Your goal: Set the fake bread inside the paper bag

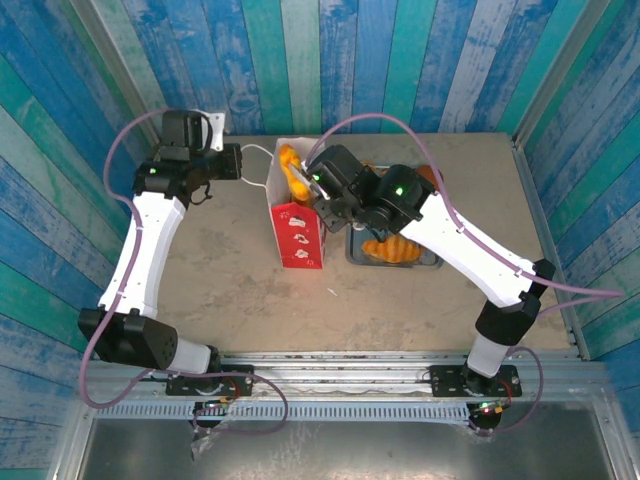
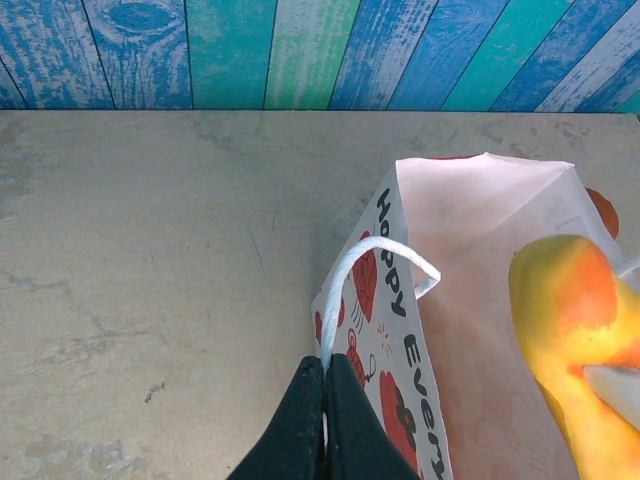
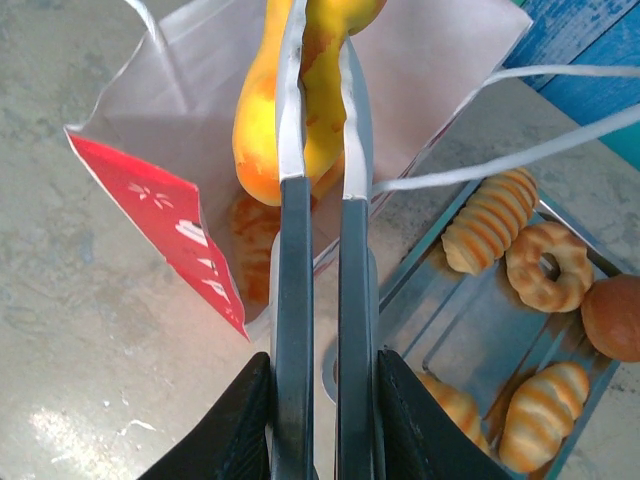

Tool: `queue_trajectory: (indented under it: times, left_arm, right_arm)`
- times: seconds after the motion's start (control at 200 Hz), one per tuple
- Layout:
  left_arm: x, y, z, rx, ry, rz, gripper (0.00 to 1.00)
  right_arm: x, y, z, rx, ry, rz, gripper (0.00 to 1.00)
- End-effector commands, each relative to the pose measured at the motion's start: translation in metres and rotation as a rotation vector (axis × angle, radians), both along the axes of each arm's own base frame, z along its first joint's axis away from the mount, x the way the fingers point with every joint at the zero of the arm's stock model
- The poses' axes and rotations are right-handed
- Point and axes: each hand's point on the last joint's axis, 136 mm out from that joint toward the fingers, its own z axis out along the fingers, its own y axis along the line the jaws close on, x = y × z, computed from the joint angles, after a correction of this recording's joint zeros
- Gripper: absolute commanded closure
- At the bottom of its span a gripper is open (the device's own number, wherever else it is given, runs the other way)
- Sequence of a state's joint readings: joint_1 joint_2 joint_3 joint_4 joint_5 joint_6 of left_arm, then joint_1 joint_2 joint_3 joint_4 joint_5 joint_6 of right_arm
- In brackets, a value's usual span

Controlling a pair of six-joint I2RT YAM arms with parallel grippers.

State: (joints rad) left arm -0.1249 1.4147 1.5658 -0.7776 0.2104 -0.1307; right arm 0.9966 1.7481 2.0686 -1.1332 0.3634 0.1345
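Note:
My right gripper eases slightly back toward the red panel and opens the tongs (image 3: 310,250) next, as the bag's open inside lies below.
The white paper bag (image 1: 298,235) with red panels stands upright mid-table. My left gripper (image 2: 325,375) is shut on its white cord handle (image 2: 358,275), at the bag's left rim. My right gripper (image 3: 322,365) is shut on metal tongs (image 3: 310,250). The tongs pinch a long golden piece of fake bread (image 3: 258,130) in the bag's open mouth (image 2: 470,300). That same piece (image 2: 575,330) is partly inside the bag. Another pastry (image 3: 255,235) lies at the bag's bottom.
A grey metal tray (image 3: 470,330) sits right of the bag. It holds a ridged roll (image 3: 490,235), a ring-shaped piece (image 3: 548,265), a round brown bun (image 3: 612,315) and more rolls (image 3: 540,415). Painted plank walls (image 1: 400,60) enclose the table.

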Motion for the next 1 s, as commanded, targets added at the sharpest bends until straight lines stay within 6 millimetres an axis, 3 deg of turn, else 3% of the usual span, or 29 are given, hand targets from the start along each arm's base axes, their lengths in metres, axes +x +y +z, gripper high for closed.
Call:
queue_trajectory:
  times: [0.0, 0.371, 0.631, 0.992]
  left_arm:
    - [-0.008, 0.005, 0.021, 0.004, -0.063, 0.013, 0.98]
    - [-0.006, 0.005, 0.018, 0.003, -0.054, 0.014, 0.96]
    - [-0.007, 0.004, 0.020, 0.000, -0.058, 0.012, 0.96]
    - [-0.006, 0.003, 0.020, -0.003, -0.058, 0.006, 0.94]
  right_arm:
    - [-0.006, -0.004, 0.011, -0.021, -0.024, 0.024, 0.82]
    - [-0.026, -0.007, 0.003, -0.053, 0.059, 0.109, 0.78]
    - [-0.027, -0.002, -0.007, -0.064, 0.090, 0.117, 0.68]
    - [-0.024, -0.009, -0.005, -0.071, 0.067, 0.081, 0.56]
